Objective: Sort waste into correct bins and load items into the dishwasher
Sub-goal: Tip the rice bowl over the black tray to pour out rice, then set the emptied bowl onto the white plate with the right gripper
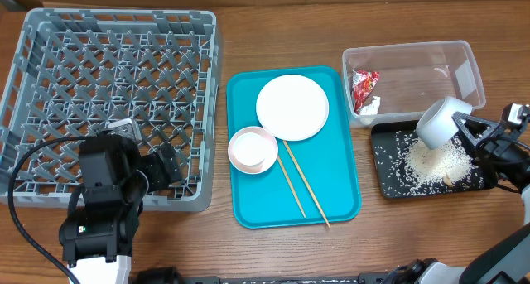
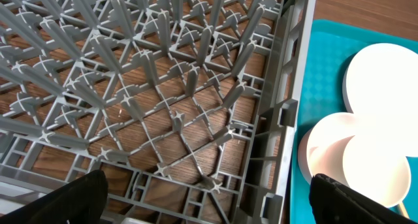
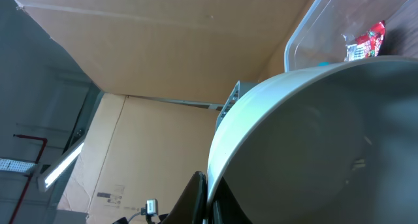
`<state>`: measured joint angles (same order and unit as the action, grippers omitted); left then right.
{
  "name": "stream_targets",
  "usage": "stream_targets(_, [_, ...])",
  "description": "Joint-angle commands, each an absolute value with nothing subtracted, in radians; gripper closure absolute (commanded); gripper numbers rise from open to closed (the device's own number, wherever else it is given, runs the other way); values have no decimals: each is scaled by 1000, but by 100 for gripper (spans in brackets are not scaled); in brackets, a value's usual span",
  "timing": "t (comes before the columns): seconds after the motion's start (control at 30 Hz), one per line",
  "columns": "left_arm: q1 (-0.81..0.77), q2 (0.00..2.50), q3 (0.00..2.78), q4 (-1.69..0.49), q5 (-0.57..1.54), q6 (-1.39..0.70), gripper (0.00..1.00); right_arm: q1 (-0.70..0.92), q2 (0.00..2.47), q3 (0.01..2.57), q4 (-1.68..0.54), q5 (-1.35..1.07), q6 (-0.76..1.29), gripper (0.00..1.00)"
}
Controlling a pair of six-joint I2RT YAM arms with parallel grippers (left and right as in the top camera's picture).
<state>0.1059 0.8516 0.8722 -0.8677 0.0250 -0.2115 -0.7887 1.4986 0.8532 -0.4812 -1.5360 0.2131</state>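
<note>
The bowl needs to be upright. My right gripper will turn it upright next, then lower it onto the white plate on the teal tray.
My right gripper is shut on the rim of the pale grey-green bowl and holds it tipped over the black tray, where white rice lies. In the right wrist view the bowl fills the lower right of the frame, its rim pinched between the fingers. The red wrapper lies in the clear tub. The white plate and the pinkish-white bowl sit on the teal tray. My left gripper is open and empty over the front right corner of the grey dish rack.
Two wooden chopsticks lie on the teal tray, right of the pinkish bowl. The left wrist view shows the rack's lattice floor, the teal tray, the plate and a white round shape in the pinkish bowl.
</note>
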Motion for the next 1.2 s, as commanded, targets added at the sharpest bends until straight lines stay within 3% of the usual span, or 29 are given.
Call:
stream_targets(0.0, [112, 851, 900, -862, 19, -233, 0, -762, 1489, 846, -458, -1570, 201, 96])
stream_targets(0.33, [112, 851, 900, -859, 19, -233, 0, -469, 1379, 955, -264, -1483, 323, 96])
stream_targets(0.7, [112, 851, 900, -859, 19, -233, 0, 38, 1355, 1088, -188, -898, 423, 96])
stream_targets(1.03, [112, 851, 900, -859, 19, -233, 0, 358, 1433, 1089, -258, -326, 192, 96])
stream_targets(1.17, [112, 851, 900, -860, 19, -233, 0, 446, 1526, 1089, -279, -224, 90, 96])
